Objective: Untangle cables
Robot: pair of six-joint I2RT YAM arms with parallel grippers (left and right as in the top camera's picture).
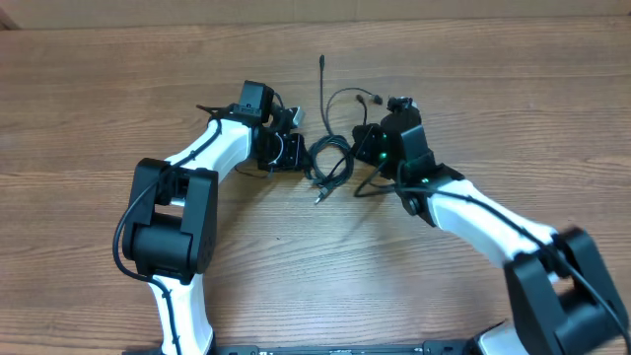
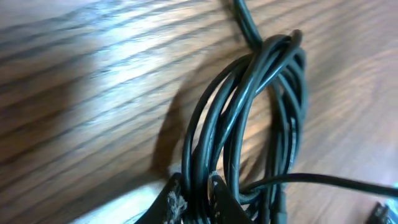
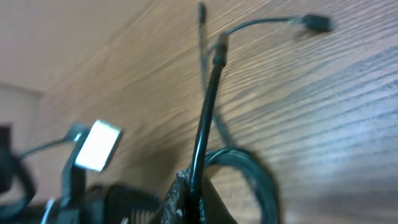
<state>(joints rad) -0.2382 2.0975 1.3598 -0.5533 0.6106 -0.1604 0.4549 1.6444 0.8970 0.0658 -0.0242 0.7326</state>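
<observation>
The near side of the coil (image 1: 338,182) is back from my gripper. My right gripper needs to pull back toward that side next and let go of the single piece of cable there.
The cables (image 1: 330,161) lie as a small black coil in the middle of the wooden table, between my two grippers. My left gripper (image 1: 301,153) is at the coil's left side. In the left wrist view it (image 2: 198,196) is shut on several strands of the cables (image 2: 249,112). My right gripper (image 1: 360,143) is at the coil's right side. It (image 3: 193,193) is shut on a single strand (image 3: 208,106) that rises away from the looped cables (image 3: 261,180). One loose end (image 1: 322,61) runs toward the far side. Another plug end (image 1: 376,99) curls back right.
A silver-tipped plug (image 1: 318,197) pokes out below the coil. The table's far edge (image 1: 394,14) runs along the top. Both white arms (image 1: 197,158) (image 1: 493,222) reach in from the near side. A bright white part (image 3: 96,146) near the left arm shows in the right wrist view.
</observation>
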